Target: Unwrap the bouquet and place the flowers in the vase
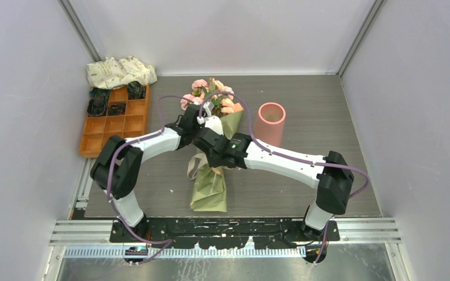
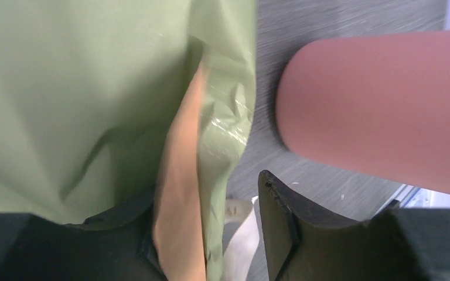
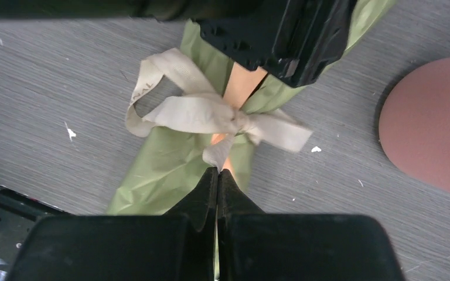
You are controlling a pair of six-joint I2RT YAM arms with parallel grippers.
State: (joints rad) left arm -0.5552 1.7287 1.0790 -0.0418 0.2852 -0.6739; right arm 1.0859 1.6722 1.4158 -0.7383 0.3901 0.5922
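Note:
The bow is tied, so the robot's right gripper needs to pull the bow's tail up and outward and let go over the flowers' vase side, which is outward of it.
The bouquet (image 1: pixel 211 175) lies lengthwise on the grey table, its pink and peach flowers (image 1: pixel 212 93) at the far end and the olive-green paper tail toward me. A cream ribbon bow (image 3: pixel 202 114) ties the cone. My right gripper (image 3: pixel 218 171) is shut on the tip of one ribbon tail, just below the knot. My left gripper (image 2: pixel 205 193) is open and straddles the green and orange paper (image 2: pixel 179 170) above the bow; its right finger (image 2: pixel 287 228) stands clear of the paper. The salmon-pink vase (image 1: pixel 271 122) stands upright to the bouquet's right.
An orange compartment tray (image 1: pixel 94 143) with dark items in its far cells sits at the left edge. A white leaf-print cloth bundle (image 1: pixel 120 72) lies behind it. Grey walls close in on the left, back and right. Both arms cross over the bouquet's middle.

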